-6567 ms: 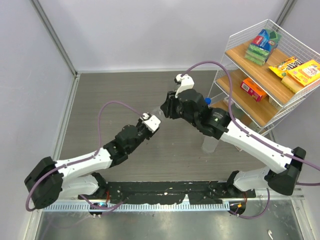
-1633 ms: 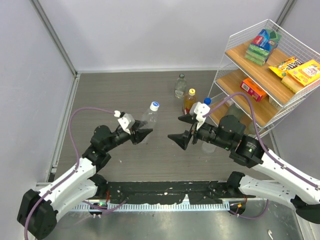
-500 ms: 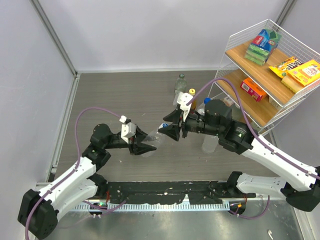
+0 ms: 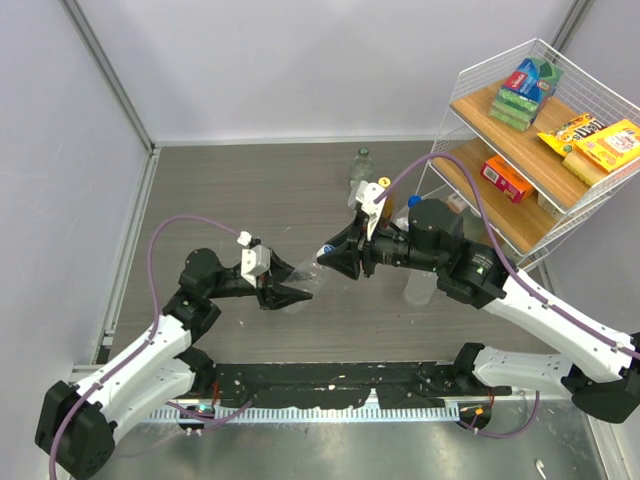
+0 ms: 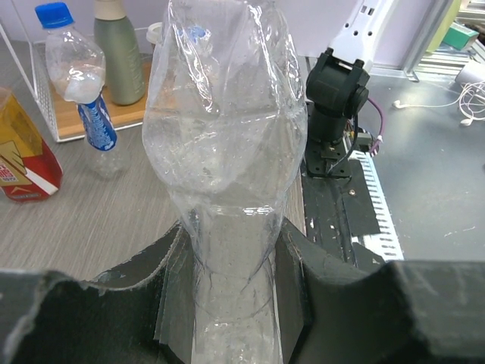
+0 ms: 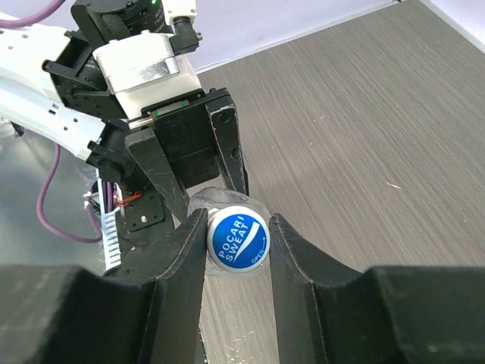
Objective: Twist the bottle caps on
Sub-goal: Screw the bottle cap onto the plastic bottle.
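The clear bottle is capped but tilted. The right gripper next turns downward, swings toward the amber bottle, lowers to the floor beside it and releases.
My left gripper (image 4: 288, 294) (image 5: 231, 299) is shut on the waist of a clear, colourless bottle (image 4: 306, 282) (image 5: 226, 144), which is tilted toward the right arm. A white cap with a blue middle (image 6: 238, 239) (image 4: 327, 251) sits on the bottle's neck. My right gripper (image 4: 333, 259) (image 6: 238, 241) comes at it end-on, and both of its fingers press the cap's sides. The left gripper's fingers (image 6: 188, 155) show just behind the cap in the right wrist view.
On the floor behind stand a clear bottle (image 4: 360, 169), an amber bottle with a red label (image 5: 23, 163) and yellow cap (image 4: 383, 183), and a blue-capped, blue-labelled bottle (image 5: 77, 76) (image 4: 415, 202). A wire shelf rack (image 4: 545, 140) with boxed snacks stands at the right.
The right gripper's jaws have closed in onto the cap. Before that, the left arm lifted and tilted the bottle and the right arm swung in to meet it.
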